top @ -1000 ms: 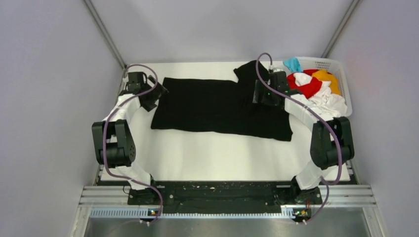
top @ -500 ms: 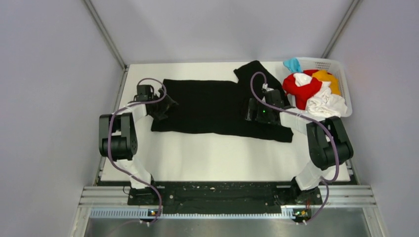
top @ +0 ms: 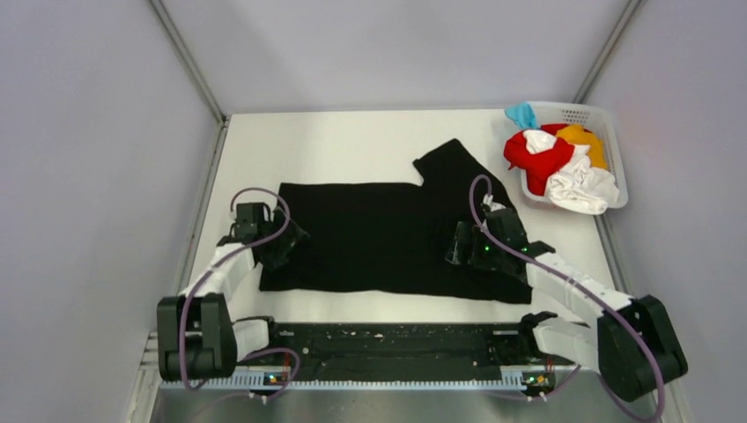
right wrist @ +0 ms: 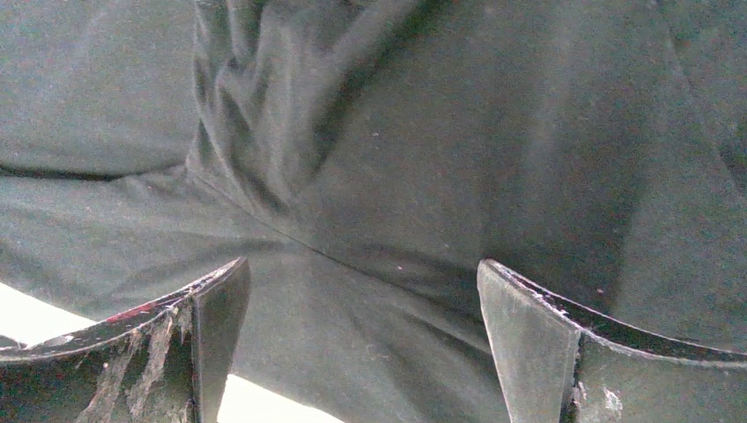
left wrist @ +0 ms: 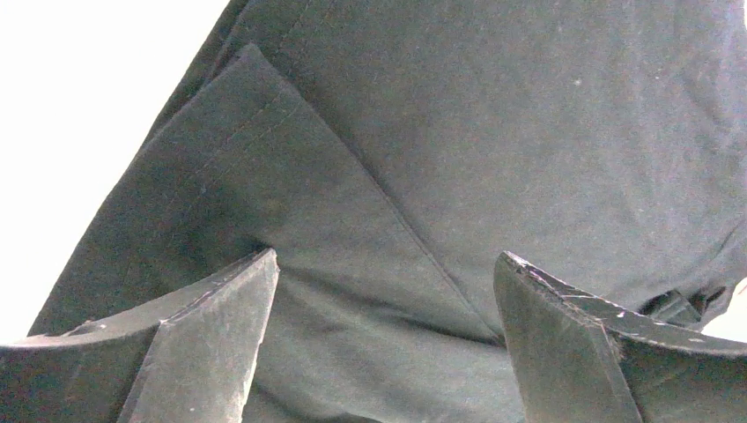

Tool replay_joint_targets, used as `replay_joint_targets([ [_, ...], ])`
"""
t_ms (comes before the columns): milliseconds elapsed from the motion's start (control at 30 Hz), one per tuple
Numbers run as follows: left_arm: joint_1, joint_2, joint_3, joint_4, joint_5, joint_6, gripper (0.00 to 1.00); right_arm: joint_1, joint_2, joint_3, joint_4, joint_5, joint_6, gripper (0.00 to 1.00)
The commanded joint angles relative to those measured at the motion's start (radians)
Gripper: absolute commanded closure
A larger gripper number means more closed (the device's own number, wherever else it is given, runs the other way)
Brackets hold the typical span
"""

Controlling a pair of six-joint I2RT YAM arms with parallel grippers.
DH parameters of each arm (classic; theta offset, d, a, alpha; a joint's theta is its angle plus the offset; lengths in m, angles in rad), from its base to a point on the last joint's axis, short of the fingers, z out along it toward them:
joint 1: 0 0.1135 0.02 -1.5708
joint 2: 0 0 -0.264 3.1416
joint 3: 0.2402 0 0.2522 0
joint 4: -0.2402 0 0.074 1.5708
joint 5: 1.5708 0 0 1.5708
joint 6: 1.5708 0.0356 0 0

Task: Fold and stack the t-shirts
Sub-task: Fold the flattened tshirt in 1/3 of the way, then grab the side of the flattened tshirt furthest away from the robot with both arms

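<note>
The black t-shirt's far corner (top: 283,187) lies outward of my left gripper, so next that gripper will move outward past the folded-over part of the t-shirt and close on that far corner.
A large black t-shirt (top: 370,233) lies spread flat on the white table, one sleeve pointing to the far right. My left gripper (top: 286,247) rests low over its left edge, jaws wide apart and open. In the left wrist view the gripper (left wrist: 386,264) straddles a folded-over corner of the black cloth (left wrist: 493,132). My right gripper (top: 458,247) sits over the shirt's right part, also open. In the right wrist view the gripper (right wrist: 363,269) spans wrinkled black cloth (right wrist: 493,132) near its hem. Red (top: 537,159), white (top: 586,187), orange-yellow (top: 583,137) and light blue (top: 523,115) t-shirts lie heaped in the basket.
A white lattice basket (top: 617,150) stands at the far right corner of the table (top: 352,132). Grey walls close in the left, right and back. The arms' metal base rail (top: 396,344) runs along the near edge, just below the black shirt's hem.
Both arms have drawn back toward the near edge, and the black t-shirt has slid nearer with them. The jaws have stayed wide apart.
</note>
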Motion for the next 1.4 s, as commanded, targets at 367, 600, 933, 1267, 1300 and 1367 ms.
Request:
replay_joint_targets([
  [367,0.002,-0.206,0.106,-0.266,-0.233,0.026,0.01,0.014,-0.122,0.238,-0.17,0.06,-0.011,0.01],
  [600,0.023,0.155,0.466,-0.223,-0.347,0.115,0.01,-0.025,0.288,0.61,-0.061,0.096,-0.087,0.01],
  [933,0.039,0.735,1.0,-0.408,-0.341,0.177,0.18,-0.066,0.906,1.248,-0.059,0.193,-0.222,0.03],
  [1267,0.039,0.804,0.957,-0.43,-0.278,0.163,0.38,-0.064,1.227,1.601,-0.09,0.264,-0.279,0.04],
  [1300,0.039,0.799,0.943,-0.43,-0.276,0.16,0.4,-0.063,1.256,1.629,-0.105,0.265,-0.279,0.04],
  [1367,0.039,0.787,0.911,-0.423,-0.274,0.158,0.49,-0.062,1.285,1.664,-0.123,0.27,-0.281,0.04],
])
